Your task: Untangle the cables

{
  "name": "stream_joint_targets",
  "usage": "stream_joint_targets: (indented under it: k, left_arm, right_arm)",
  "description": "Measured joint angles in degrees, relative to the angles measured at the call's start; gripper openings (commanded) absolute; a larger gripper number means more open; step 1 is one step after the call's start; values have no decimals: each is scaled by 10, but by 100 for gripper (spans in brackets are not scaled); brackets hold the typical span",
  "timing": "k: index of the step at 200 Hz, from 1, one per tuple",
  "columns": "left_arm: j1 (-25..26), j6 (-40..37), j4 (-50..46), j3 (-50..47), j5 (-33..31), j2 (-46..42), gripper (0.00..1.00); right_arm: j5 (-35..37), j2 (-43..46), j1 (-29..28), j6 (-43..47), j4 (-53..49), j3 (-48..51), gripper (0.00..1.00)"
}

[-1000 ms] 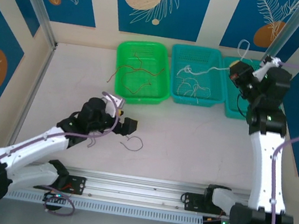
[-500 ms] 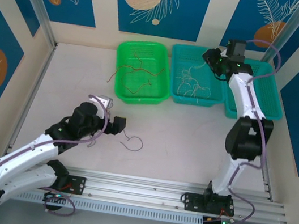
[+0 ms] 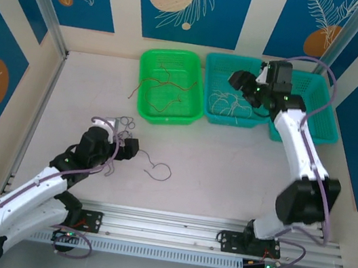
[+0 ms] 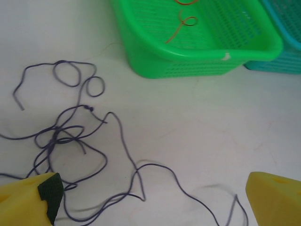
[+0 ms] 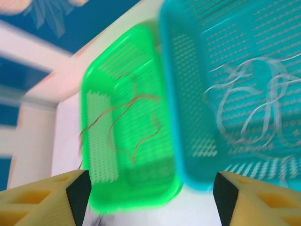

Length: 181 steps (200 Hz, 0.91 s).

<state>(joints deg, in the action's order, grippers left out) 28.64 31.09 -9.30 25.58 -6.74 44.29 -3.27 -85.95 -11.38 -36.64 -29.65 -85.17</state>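
My right gripper brings its fingers back and down around a loose piece of purple cable next, since that piece trails clear of the tangle.
A tangle of dark purple cables [image 4: 66, 136] lies on the table, and one loose strand [image 3: 157, 169] trails off to the right. My left gripper [image 3: 130, 145] hovers just over this tangle, open, with strands on the table below and nothing between its yellow fingers [image 4: 28, 197]. Red-orange cables [image 3: 162, 90] lie in the green basket [image 3: 151, 60]. Whitish cables [image 3: 229, 102] lie in the middle teal basket [image 3: 217, 63]. My right gripper [image 3: 241, 82] hangs open over that teal basket. Its blurred wrist view looks down on whitish cables [image 5: 254, 103] and red-orange cables [image 5: 127, 122], and nothing sits between its fingers [image 5: 42, 197].
A second teal basket [image 3: 316, 116] stands at the far right behind the right arm. One red-orange strand [image 3: 133, 90] hangs over the green basket's left side onto the table. Blue patterned walls and metal posts close in the table's back and sides.
The right arm swung left from the far right basket to the middle teal basket, and its jaws opened. The whitish cable it carried is gone from them. The left gripper drew back left.
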Motion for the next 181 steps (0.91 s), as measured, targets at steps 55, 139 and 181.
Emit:
stream_joint_targets:
  k: [55,139,181]
  left_arm:
    - [-35,25,10,-9,-4,0,100]
    - [-39,29,22,-11,20,4,100]
    - [-39,29,15,-17,22,-3,100]
  right_arm:
    - [42,131,-256,71,17,192,71]
    - [81,-188,-418,186,-33,90,73]
    - [92,-261,-437,220,-77,61,65]
